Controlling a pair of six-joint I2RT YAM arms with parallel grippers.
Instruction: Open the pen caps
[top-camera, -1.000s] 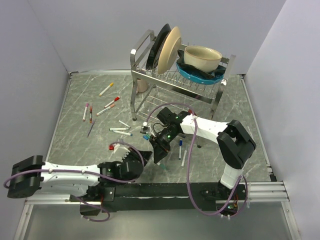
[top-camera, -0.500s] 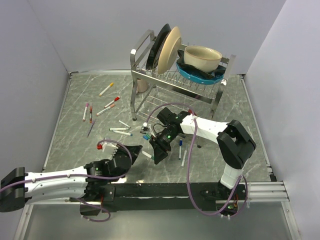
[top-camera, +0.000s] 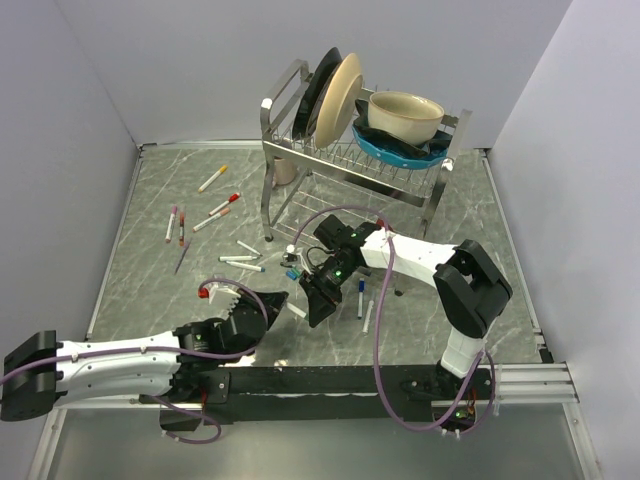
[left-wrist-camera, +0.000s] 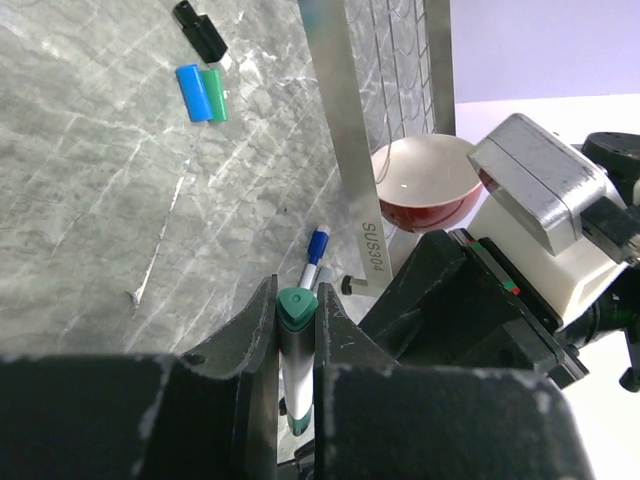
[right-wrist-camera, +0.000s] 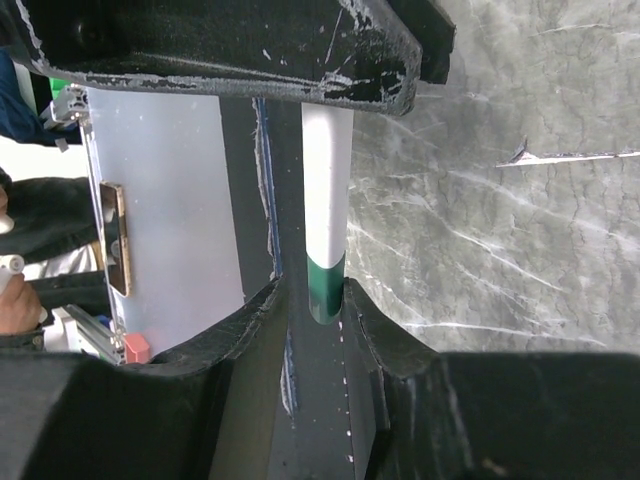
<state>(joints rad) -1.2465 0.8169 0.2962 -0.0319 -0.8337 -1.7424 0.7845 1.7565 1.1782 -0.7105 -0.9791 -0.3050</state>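
The loose white pens lie outward and to the left of my left gripper in the top view, so it will move toward them next and go down beside them to release.
My left gripper alone holds one white pen (top-camera: 297, 309) low over the table in front of the dish rack. My left gripper (top-camera: 280, 300) is shut on the barrel; in the left wrist view (left-wrist-camera: 296, 300) the pen's green triangular end (left-wrist-camera: 296, 310) shows between its fingers. My right gripper (top-camera: 313, 308) is open around the green cap (right-wrist-camera: 326, 285), with the white barrel (right-wrist-camera: 327, 180) running up into the left gripper's fingers. Loose blue (left-wrist-camera: 191, 92), green (left-wrist-camera: 217, 94) and black (left-wrist-camera: 200, 30) caps lie on the table.
A metal dish rack (top-camera: 300, 150) with plates and bowls stands at the back. Capped pens lie at the left: yellow (top-camera: 212, 179), red (top-camera: 224, 204), pink (top-camera: 170, 224). A blue-capped pen (top-camera: 360, 296) lies right of my right gripper. A red bowl (left-wrist-camera: 425, 185) sits under the rack.
My left arm has swung back to the left and its gripper has drawn slightly away from the right gripper, so a short stretch of white barrel shows between them. The right arm has barely moved.
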